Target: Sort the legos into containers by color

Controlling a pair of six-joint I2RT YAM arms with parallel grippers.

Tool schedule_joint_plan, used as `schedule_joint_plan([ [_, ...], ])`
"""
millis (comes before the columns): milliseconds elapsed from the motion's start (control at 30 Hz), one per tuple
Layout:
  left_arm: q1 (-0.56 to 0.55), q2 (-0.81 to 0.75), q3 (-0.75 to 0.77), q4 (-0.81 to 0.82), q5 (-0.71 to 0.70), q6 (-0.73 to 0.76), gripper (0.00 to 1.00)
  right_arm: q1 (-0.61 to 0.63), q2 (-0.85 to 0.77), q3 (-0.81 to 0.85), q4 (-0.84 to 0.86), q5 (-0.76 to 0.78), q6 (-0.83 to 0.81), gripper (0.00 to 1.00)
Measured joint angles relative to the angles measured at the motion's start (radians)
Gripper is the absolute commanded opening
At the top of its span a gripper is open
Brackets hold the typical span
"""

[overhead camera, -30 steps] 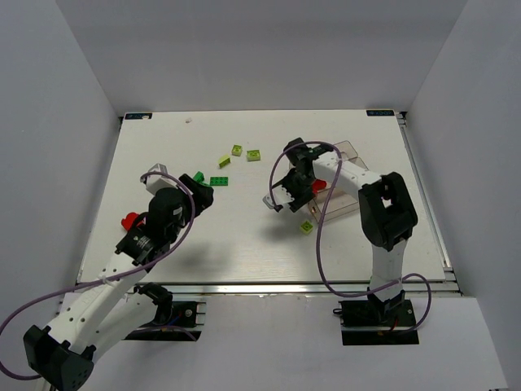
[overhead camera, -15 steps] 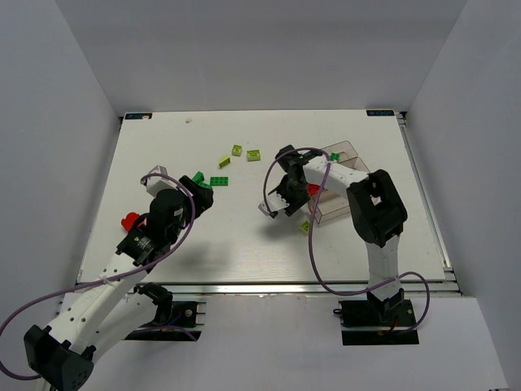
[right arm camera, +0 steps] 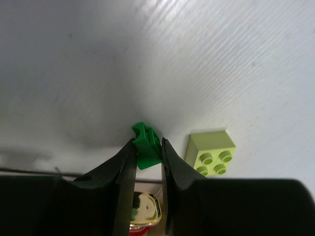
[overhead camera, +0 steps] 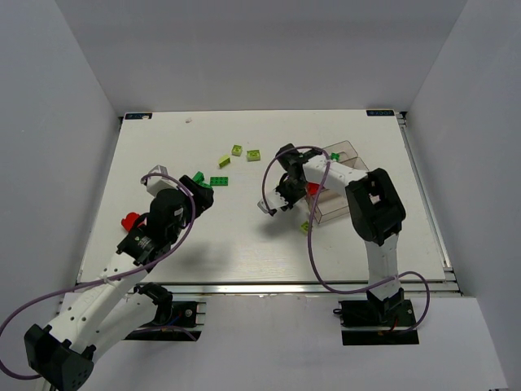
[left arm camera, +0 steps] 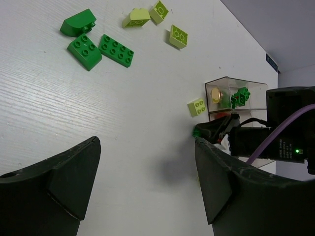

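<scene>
I will next lift the dark green lego with my right gripper, turn it and swing outward over the far smoky container, since green is already in there.
My right gripper (right arm camera: 146, 149) is shut on a small dark green lego (right arm camera: 146, 143) right at the table surface. A lime lego (right arm camera: 211, 152) lies just to its right. From above, the right gripper (overhead camera: 278, 201) sits left of the clear smoky containers (overhead camera: 348, 150), which hold a red piece (overhead camera: 313, 188) and a green one (overhead camera: 334, 156). My left gripper (left arm camera: 147, 182) hangs open over bare table with nothing between its fingers. Three dark green legos (left arm camera: 116, 49) and three lime legos (left arm camera: 178, 36) lie ahead of it.
A red lego (overhead camera: 129, 220) lies beside the left arm near the table's left side. Another lime lego (overhead camera: 306, 227) sits in front of the containers. White walls close in the table on three sides.
The right gripper has swung a little left away from the containers, come down to the table and closed its fingers onto the dark green lego. The left arm has not moved.
</scene>
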Motion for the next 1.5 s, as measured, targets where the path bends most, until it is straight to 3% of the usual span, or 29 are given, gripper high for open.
schedule_joint_plan([
  [200,0.0,0.025,0.0,0.002,0.0,-0.004,0.87,-0.001,-0.056,0.018,-0.06,-0.22,0.137,0.03],
  [433,0.0,0.086,0.0,0.001,0.002,-0.016,0.89,-0.016,-0.22,0.038,0.093,-0.435,0.677,0.0],
  [600,0.0,0.101,0.0,0.003,0.003,-0.02,0.9,-0.108,-0.36,-0.117,0.332,-0.423,1.09,0.0],
  [800,0.006,0.114,0.0,0.014,0.012,-0.026,0.9,-0.31,-0.35,-0.15,0.482,-0.312,1.44,0.0],
  [933,0.008,0.129,0.0,0.028,0.022,-0.026,0.9,-0.404,-0.312,-0.148,0.51,-0.238,1.545,0.0],
  [1100,0.014,0.147,0.0,0.034,0.033,-0.026,0.9,-0.419,-0.225,-0.101,0.51,-0.19,1.604,0.01],
  [1500,0.025,0.152,-0.011,0.04,0.036,-0.037,0.9,-0.432,-0.091,0.01,0.51,-0.145,1.615,0.21],
])
